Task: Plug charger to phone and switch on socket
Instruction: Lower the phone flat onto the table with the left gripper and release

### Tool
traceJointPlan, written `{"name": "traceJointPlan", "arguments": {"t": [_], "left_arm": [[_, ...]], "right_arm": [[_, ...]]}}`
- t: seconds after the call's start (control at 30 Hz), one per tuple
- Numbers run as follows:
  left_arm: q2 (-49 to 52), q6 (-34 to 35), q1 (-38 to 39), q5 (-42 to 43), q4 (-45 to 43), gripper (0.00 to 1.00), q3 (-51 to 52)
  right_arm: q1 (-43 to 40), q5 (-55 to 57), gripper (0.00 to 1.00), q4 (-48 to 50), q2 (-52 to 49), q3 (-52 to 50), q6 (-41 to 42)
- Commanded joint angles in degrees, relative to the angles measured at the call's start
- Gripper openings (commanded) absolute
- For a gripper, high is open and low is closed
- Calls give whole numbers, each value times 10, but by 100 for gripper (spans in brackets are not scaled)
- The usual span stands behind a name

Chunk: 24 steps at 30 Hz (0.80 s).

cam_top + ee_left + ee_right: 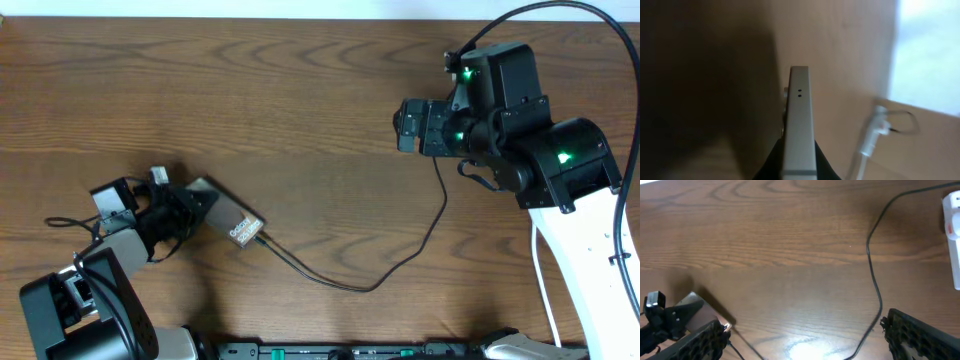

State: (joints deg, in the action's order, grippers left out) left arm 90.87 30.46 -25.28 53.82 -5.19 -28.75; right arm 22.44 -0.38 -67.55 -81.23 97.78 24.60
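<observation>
The tilted phone will go down a little onto the wooden table next, and my left gripper will let go of it there.
The phone (232,222), a flat silvery-grey slab with white lettering, is tilted at the table's left, and my left gripper (196,213) is shut on its upper end. The left wrist view shows it edge-on, a silvery edge (800,120) between the black fingers (771,162). The charger (375,285), a thin black cable, meets the phone's lower right end and curves up to my right arm; it also crosses the right wrist view (872,275). My right gripper (403,126) hangs open and empty above the table (805,342). The socket (952,235) is white with a red mark; the right arm hides it from overhead.
A blurred white cord (867,145) lies on the table right of the phone in the left wrist view. The brown wooden table (250,90) ends at a pale far edge. The arms' bases and a black rail (350,350) line the near edge.
</observation>
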Motion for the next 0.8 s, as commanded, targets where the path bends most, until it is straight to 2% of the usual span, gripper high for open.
{"name": "traceJointPlan", "arguments": {"t": [0.0,0.2,0.77], "left_arm": [[-3,-17,1,-80,22,7,-5],[-3,-17,1,-115,51,7,-5],[-3,-4,1,-119,92,7,-5]], "right_arm": [[2,14,99,-3,-6,3,6],[2,14,99,-3,-6,3,6],[2,16,99,-5,-7,3,7]]}}
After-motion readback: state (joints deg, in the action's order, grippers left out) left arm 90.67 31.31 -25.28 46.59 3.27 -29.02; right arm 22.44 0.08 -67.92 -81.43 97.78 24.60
